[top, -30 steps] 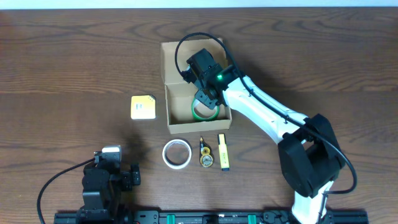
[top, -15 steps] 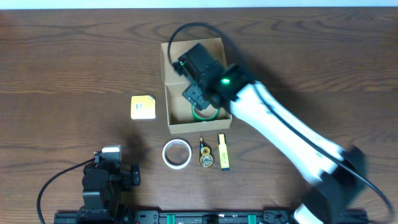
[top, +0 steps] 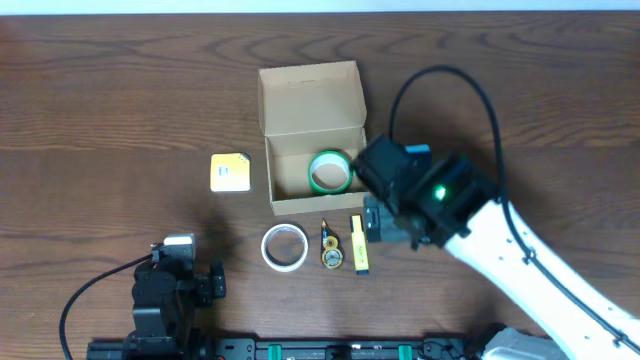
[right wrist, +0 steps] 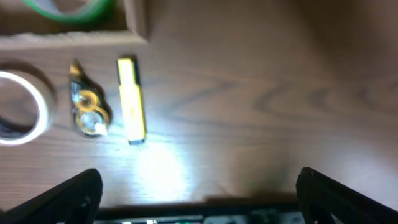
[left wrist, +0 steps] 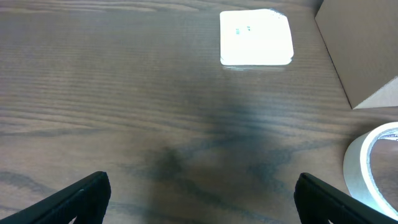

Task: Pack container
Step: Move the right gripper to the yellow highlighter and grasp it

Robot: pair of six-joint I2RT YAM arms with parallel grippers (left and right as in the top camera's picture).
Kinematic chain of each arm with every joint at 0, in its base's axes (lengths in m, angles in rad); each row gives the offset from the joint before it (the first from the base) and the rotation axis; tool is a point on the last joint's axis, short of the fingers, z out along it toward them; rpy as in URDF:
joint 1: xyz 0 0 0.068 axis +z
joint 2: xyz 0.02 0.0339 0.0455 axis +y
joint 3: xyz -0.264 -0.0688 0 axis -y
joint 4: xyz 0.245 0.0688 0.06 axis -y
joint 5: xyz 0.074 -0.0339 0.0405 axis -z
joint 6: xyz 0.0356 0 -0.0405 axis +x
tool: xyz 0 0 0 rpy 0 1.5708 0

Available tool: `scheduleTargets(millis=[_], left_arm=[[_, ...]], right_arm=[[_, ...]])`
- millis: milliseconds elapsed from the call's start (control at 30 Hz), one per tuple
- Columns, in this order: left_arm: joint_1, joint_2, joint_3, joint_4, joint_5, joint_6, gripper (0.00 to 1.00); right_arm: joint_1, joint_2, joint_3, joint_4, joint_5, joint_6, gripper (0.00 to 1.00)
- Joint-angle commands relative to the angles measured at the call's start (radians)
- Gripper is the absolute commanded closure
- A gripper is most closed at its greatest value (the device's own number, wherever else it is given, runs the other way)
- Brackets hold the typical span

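My right gripper moves down and to the left in the overhead view to the yellow highlighter's near end next, since the highlighter lies flat outside the box.
The tan cardboard box stands open at mid-table with its lid flap folded back. A green tape roll lies inside it, and its edge shows in the right wrist view. My right gripper hovers to the right of the box's front corner, above the table. It is open and empty. My left gripper rests low at the front left, open and empty, facing bare table, with the box off to the right.
A yellow square pad lies left of the box. A white tape roll, a small yellow-black dispenser and a yellow highlighter lie in a row in front of the box. The table's front edge is well clear of my right gripper.
My right arm has pulled out of the box and swung to the front right. The green tape roll stays in the box. The left arm has not moved.
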Motion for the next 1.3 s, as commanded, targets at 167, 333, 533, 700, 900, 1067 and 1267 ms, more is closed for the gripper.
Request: scheduleTargets(millis=[167,333,533,700,900,1067,1267], left_arm=[[0.000,-0.005,-0.011,-0.071,-0.033,0.023,0.05],[0.000,-0.005,-0.011,-0.071,-0.033,0.023,0.04],[0.000,-0.005,-0.011,-0.071,-0.033,0.023,0.05],[0.000,-0.005,-0.011,-0.071,-0.033,0.023,0.05],[0.000,-0.005,-0.011,-0.071,-0.033,0.023,0.04],[0.000,-0.005,-0.011,-0.071,-0.033,0.023,0.05],[0.000,-0.005,-0.011,-0.071,-0.033,0.023,0.05]], right_arm=[[0.087,-0.121,-0.380,0.278,-0.151,0.326,0.01],[0.095,-0.121,-0.530,0.459,-0.163,0.475,0.01],[0.095,-0.062,-0.598,0.628,-0.167,0.479,0.01],[0.095,0.053,-0.597,0.734,-0.188,0.478,0.01],[0.095,0.091,-0.597,0.771,-0.170,0.478,0.01],[0.095,0.172,-0.597,0.789,-0.182,0.478,0.07],[0.095,0.192,-0.597,0.789,-0.182,0.478,0.41]])
